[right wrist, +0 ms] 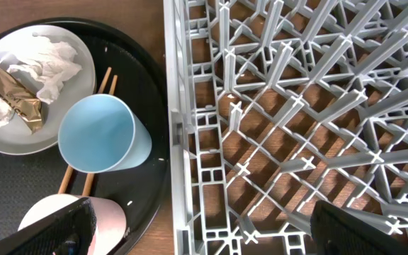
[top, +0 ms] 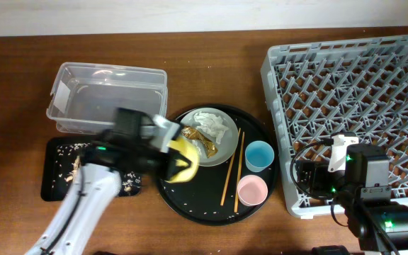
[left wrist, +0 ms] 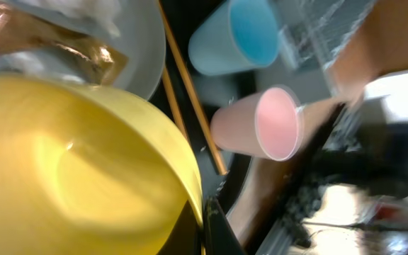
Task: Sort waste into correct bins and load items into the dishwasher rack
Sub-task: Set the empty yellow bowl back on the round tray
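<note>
The tray's bare front part is below my left gripper and to its right in the overhead view, so my left gripper needs to lower the tilted bowl onto it next and let go.
My left gripper is shut on the rim of the small yellow bowl, holding it tilted over the left side of the round black tray; the bowl fills the lower left of the left wrist view. The grey plate holds crumpled tissue and a gold-brown foil wrapper. Two chopsticks, a light-blue cup and a pink cup lie on the tray. My right gripper is open and empty over the left front edge of the dishwasher rack.
The clear tub stands empty at the back left. The shallow black tray in front of it holds food crumbs. The round black tray sits between these bins and the rack.
</note>
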You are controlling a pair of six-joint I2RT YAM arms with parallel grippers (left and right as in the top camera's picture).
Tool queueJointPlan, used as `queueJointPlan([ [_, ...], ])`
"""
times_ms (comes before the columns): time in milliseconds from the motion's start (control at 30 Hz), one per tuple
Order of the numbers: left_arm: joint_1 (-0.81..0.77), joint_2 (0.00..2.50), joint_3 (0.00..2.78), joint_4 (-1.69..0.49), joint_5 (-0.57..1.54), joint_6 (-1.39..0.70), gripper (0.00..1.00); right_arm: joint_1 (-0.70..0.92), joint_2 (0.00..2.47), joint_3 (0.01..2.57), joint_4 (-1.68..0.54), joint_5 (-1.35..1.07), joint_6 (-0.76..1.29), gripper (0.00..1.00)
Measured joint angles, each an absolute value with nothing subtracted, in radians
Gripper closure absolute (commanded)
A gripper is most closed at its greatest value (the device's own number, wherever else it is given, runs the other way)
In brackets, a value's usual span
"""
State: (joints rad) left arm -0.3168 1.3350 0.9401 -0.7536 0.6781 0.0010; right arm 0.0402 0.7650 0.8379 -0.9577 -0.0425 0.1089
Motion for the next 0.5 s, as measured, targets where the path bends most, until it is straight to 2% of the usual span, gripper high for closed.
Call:
queueJointPlan([
  [67, -0.478, 1.357, 0.941, -0.712, 0.527, -0.071, 1.0, 0.04, 0.765, 0.838, -0.958, -0.043, 0.109, 0.02],
  [133, -0.575, 1.423, 0.941, -0.675, 0.398, -0.138, 1.0, 0.04, 0.765, 0.838, -0.957, -0.043, 0.109, 0.01],
  [233, -0.643, 1.504, 0.941, -0.669, 0.332, -0.174, 0.98, 0.04, 0.765, 0.838, -0.958, -0.043, 0.109, 0.02],
  [267, -0.656, 1.533, 0.941, -0.658, 0.326, -0.178, 0.81, 0.04, 0.765, 0.838, -0.958, -0.043, 0.109, 0.02],
  [333, -0.661, 1.543, 0.944, -0.657, 0.32, -0.185, 0.71, 0.04, 0.765, 0.838, -0.958, -0.043, 0.109, 0.02],
  [367, -0.661, 1.543, 0.945, -0.658, 0.308, -0.183, 0.6, 0.04, 0.765, 0.838, -0.958, -0.043, 0.109, 0.02],
  [500, -0.661, 1.545, 1.025, -0.766, 0.25, -0.188, 0.43, 0.04, 0.765, 0.838, -0.958, -0.043, 0.109, 0.02],
])
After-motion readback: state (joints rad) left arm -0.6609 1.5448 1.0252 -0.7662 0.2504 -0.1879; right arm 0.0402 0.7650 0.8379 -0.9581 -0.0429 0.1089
